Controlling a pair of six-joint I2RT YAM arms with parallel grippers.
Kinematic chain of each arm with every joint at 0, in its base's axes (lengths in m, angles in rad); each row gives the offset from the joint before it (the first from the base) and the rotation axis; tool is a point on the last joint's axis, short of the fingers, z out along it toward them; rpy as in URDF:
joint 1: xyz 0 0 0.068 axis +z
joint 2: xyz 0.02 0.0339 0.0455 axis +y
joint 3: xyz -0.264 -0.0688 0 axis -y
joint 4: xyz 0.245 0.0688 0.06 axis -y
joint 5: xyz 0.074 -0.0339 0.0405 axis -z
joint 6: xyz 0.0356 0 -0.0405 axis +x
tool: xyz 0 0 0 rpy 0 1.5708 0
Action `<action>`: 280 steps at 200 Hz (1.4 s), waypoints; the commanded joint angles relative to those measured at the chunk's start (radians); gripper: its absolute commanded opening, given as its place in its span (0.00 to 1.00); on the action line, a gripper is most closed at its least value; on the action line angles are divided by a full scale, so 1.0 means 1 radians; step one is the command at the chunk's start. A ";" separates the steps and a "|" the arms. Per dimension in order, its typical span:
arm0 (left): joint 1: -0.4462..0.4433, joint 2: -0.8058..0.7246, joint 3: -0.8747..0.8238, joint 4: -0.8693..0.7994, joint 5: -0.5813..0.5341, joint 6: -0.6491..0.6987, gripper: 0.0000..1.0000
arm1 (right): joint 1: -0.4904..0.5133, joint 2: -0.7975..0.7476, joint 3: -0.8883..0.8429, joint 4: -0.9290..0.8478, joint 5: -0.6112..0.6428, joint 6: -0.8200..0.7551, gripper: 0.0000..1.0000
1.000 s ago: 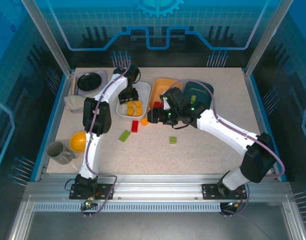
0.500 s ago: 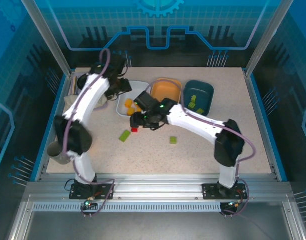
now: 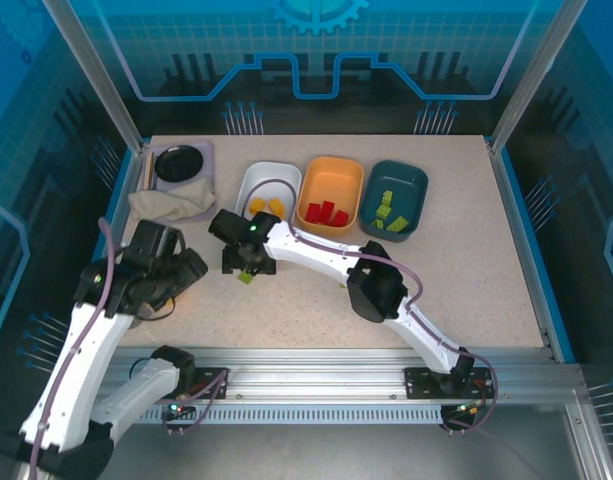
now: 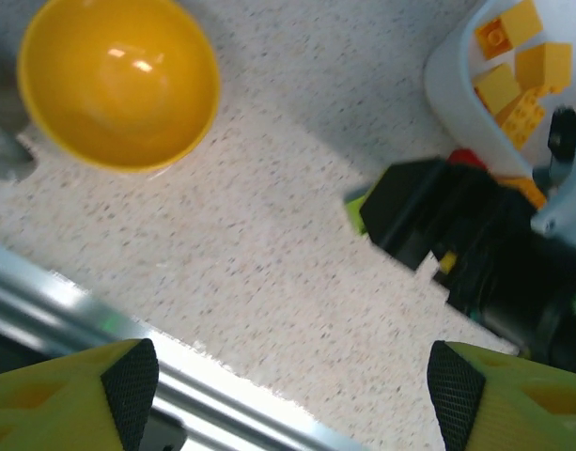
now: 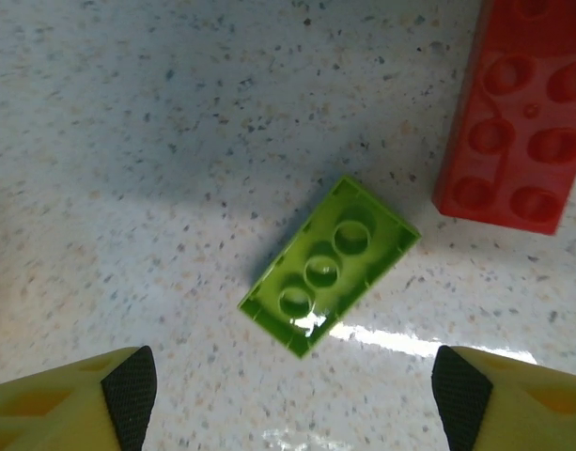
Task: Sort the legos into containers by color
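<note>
The open right gripper moves down onto the light green lego (image 3: 246, 277) (image 5: 330, 268) next, one finger down each long side, since that lego is on the tabletop below the gripper.
A light green lego (image 5: 330, 268) lies hollow side up on the table, and a red lego (image 5: 518, 122) lies just beyond it. My right gripper (image 5: 295, 395) hovers over them, open, with nothing between its fingers. From above, that gripper (image 3: 244, 262) is in front of the white container (image 3: 248, 180), and the green lego (image 3: 246, 277) peeks out beside it. The white container holds orange-yellow legos (image 3: 266, 206), the orange container (image 3: 331, 168) red ones, the teal container (image 3: 411, 180) green ones. My left gripper (image 3: 186, 272) is open and empty at the front left.
A yellow bowl (image 4: 118, 80) and a grey cup (image 4: 1, 155) sit near my left gripper, close to the table's metal front rail (image 4: 100, 315). A black bowl on a lavender tray (image 3: 181, 163) and a crumpled cloth (image 3: 166, 203) lie at the back left.
My left arm has pulled back from the white container to the front left. My right gripper has moved left to the green lego. Both sets of jaws have opened wider.
</note>
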 commanded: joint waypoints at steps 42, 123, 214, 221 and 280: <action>0.001 -0.103 0.000 -0.172 0.017 -0.005 0.79 | 0.021 0.140 0.119 -0.092 0.139 0.093 0.80; 0.001 -0.137 -0.003 -0.197 0.029 -0.014 0.77 | 0.018 0.245 0.211 -0.181 0.144 0.129 0.59; 0.001 -0.133 -0.120 -0.047 0.174 0.010 0.76 | 0.025 0.056 -0.052 -0.073 0.083 -0.061 0.22; 0.001 -0.128 -0.143 -0.013 0.211 0.021 0.76 | 0.029 0.017 -0.092 -0.055 0.081 -0.067 0.21; -0.006 -0.082 -0.331 0.208 0.450 -0.010 0.74 | -0.001 -0.319 -0.376 0.029 0.075 -0.119 0.20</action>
